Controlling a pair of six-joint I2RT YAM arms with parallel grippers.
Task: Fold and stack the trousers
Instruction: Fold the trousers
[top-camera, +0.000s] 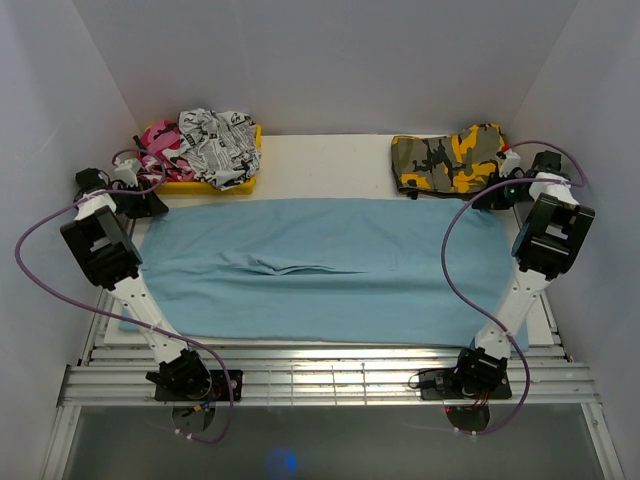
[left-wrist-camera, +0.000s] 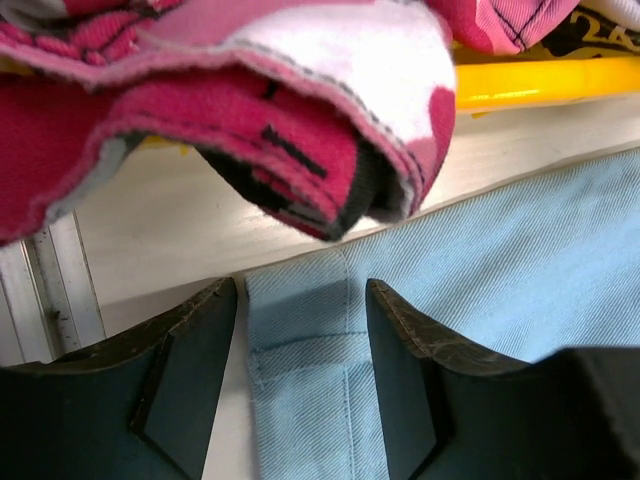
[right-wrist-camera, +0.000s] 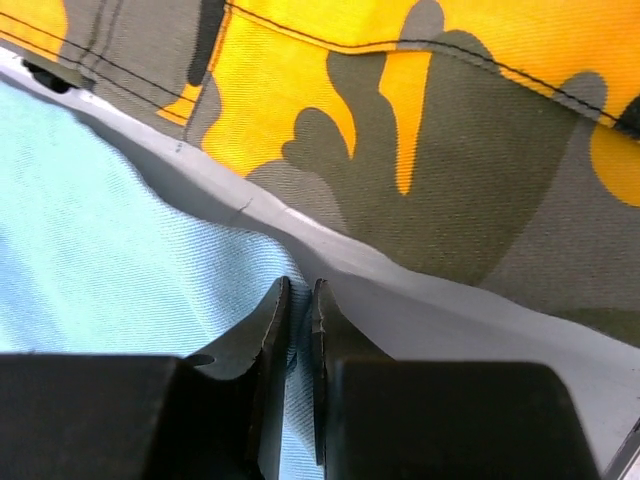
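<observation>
The stitched far corner of the trousers lies between the left gripper's open fingers, so the left gripper will stay low and close its fingers on that corner.
The light-blue trousers lie spread flat across the table, almost its full width. My left gripper is at their far left corner. In the left wrist view the left gripper is open, with its jaws low on either side of a stitched corner of the blue cloth. My right gripper is at the far right corner. In the right wrist view the right gripper is shut, pinching the edge of the blue cloth between its fingertips.
A yellow tray at the back left holds a pink camouflage garment and a white printed one; the pink one overhangs my left gripper. A folded yellow-and-olive camouflage garment lies at the back right, just beyond my right gripper. White walls enclose the table.
</observation>
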